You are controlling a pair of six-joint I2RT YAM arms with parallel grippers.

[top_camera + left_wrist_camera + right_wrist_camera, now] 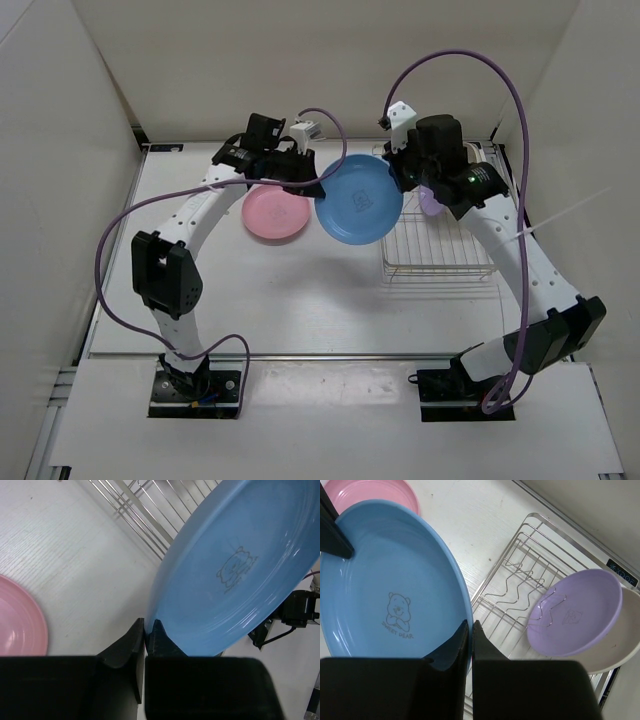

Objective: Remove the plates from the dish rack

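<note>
I will move my left gripper to the left in the top view and then down, and let go of the blue plate (360,200) on the pink plate (272,215), which lies flat and empty.
The blue plate (360,200) hangs tilted in the air between the pink plate (272,215) and the dish rack (440,248). My left gripper (318,186) is shut on its left rim, and my right gripper (400,178) is shut on its right rim. In the left wrist view the jaws (146,627) pinch the blue plate's (235,570) edge. In the right wrist view the jaws (470,626) pinch the blue plate's (385,585) rim. The pink plate (375,492) lies flat on the table. The purple plate (580,610) and the cream plate (620,652) stand in the rack (520,570).
White walls enclose the table on the left, back and right. Purple cables loop over both arms. The rack's near half shows bare wire grid (435,255). The table's front edge (300,353) runs just ahead of the arm bases.
</note>
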